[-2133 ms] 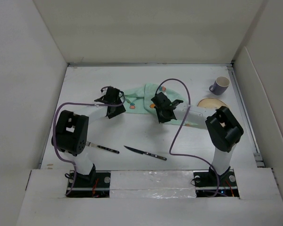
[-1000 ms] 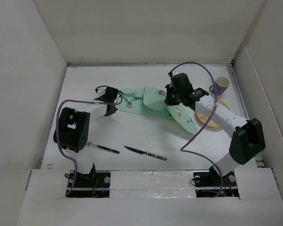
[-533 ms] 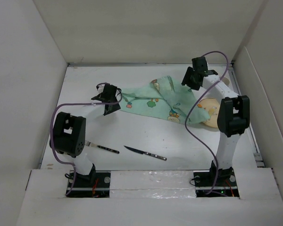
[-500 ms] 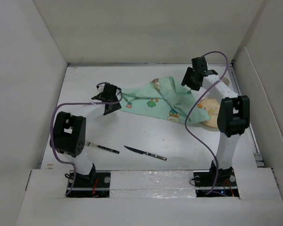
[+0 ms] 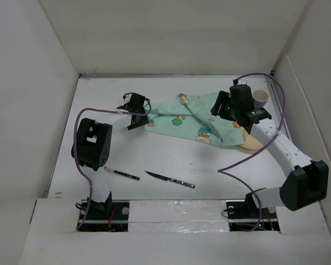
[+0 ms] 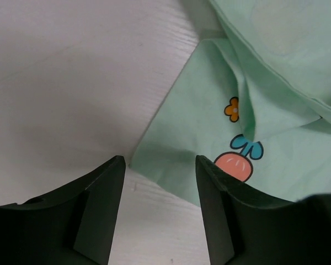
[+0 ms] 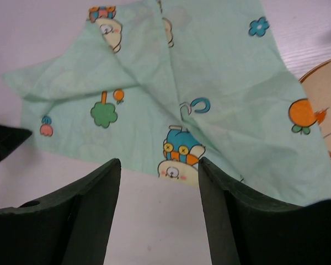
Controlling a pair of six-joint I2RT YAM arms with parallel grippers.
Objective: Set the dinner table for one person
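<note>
My right gripper will move down and back to close on the placemat's near corner by the plate [image 7: 329, 195], because that corner is outside the open fingers.
The mint-green cartoon placemat [image 5: 194, 122] lies creased on the white dinner table [image 5: 99, 94]; its right end drapes over a tan plate [image 5: 255, 143]. My left gripper [image 5: 139, 113] hovers open at the mat's left corner [image 6: 171, 160], with nothing between its fingers [image 6: 102, 212]. Above the mat's right part my right gripper [image 5: 225, 109] is open; in its wrist view the bear print [image 7: 182, 157] and bare table show between the fingers [image 7: 231, 215]. A knife [image 5: 170, 180] and a fork [image 5: 122, 174] lie near the front edge. A purple mug [image 5: 260, 97] stands at the back right.
White panels wall the table on the left, back and right. The plate's rim [image 7: 325, 99] shows at the right edge of the right wrist view. Purple cables loop from both arms over the table.
Both grippers have opened and let go of the placemat. The right gripper has moved up and to the right from the middle of the mat, and the mat now lies spread with its right end over the plate.
</note>
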